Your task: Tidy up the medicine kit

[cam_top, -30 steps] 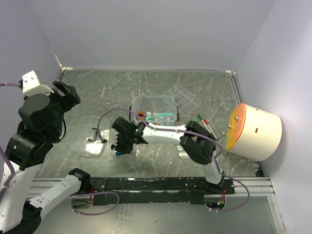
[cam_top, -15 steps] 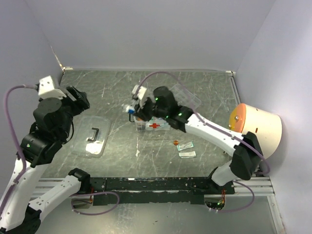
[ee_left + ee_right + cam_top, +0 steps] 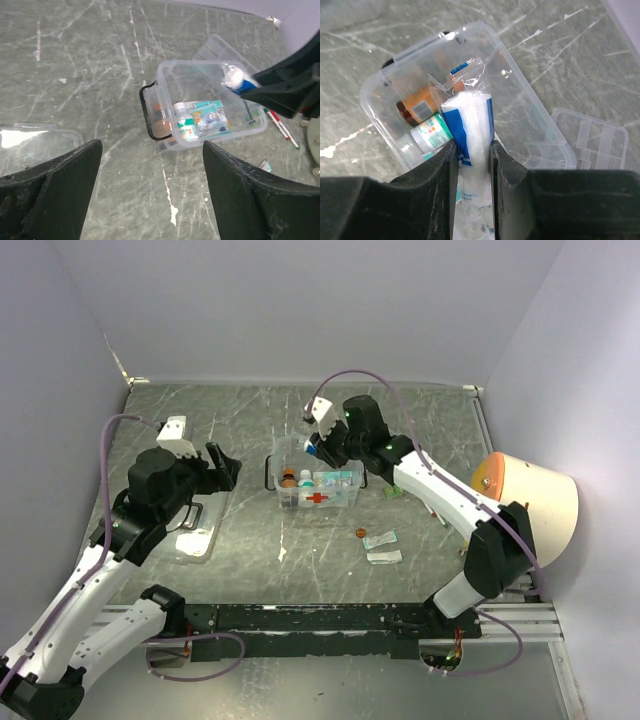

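Note:
My right gripper will go down into the kit (image 3: 335, 487) and turn toward the kit's back side on the way, because the bottom of the kit is free behind the bottles.
The medicine kit (image 3: 335, 487), a small clear box with a red cross and black side handles, stands mid-table without its lid. It holds a brown bottle (image 3: 415, 107), a white bottle (image 3: 432, 135) and a teal packet (image 3: 212, 117). My right gripper (image 3: 472, 150) is shut on a blue-and-white wrapped bandage roll (image 3: 470, 120) and hangs over the kit's (image 3: 375, 85) open top at its back edge (image 3: 318, 443). My left gripper (image 3: 152, 145) stands open and bare to the left of the kit (image 3: 165, 75), above the table, with nothing between its fingers.
A flat clear lid with a black handle (image 3: 192, 525) lies left of the kit. A clear compartmented tray (image 3: 600, 140) sits behind it. Pens (image 3: 280, 125), two small sachets (image 3: 382, 547) and an orange pill (image 3: 360, 533) lie right and in front. A cream drum (image 3: 530, 505) stands far right.
My right arm has swung from the table's front up and back to above the kit, carrying the bandage roll. My left arm has come down and right toward the kit, jaws wider.

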Available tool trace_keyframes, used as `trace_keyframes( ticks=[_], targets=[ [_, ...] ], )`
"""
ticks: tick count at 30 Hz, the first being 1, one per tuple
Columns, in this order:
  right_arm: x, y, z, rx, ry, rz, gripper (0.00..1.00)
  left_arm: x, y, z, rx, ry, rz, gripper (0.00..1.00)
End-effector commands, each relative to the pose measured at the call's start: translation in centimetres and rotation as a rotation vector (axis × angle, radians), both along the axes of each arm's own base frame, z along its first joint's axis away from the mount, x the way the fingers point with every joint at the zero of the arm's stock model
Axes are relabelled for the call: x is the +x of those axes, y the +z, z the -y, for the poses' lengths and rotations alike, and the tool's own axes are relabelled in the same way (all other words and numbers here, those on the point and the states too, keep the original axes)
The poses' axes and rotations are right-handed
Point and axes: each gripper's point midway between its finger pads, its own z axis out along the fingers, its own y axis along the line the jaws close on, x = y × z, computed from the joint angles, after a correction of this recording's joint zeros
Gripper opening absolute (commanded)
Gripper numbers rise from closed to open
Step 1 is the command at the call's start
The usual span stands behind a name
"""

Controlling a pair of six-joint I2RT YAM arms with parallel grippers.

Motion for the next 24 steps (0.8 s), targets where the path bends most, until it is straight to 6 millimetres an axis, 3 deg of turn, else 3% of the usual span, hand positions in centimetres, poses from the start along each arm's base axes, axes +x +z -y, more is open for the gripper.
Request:
trace_keyframes(
  ticks=[1, 9, 24],
  targets=[
    [0.9, -1.3, 1.1, -0.157, 0.024, 0.006, 0.22, 0.0, 2.1, 2.1, -0.036, -0.121, 0.070, 0.96],
    [3.5, -3.7, 1.2, -0.286, 0.012, -0.017, 0.22, -0.5, 2.1, 1.7, -0.037, -0.118, 0.080, 0.98],
    [6.5, -10.4, 1.7, -0.505, -0.075, -0.053, 0.28, 0.2, 0.8, 2.1, -0.025, -0.120, 0.034, 0.96]
  ],
)
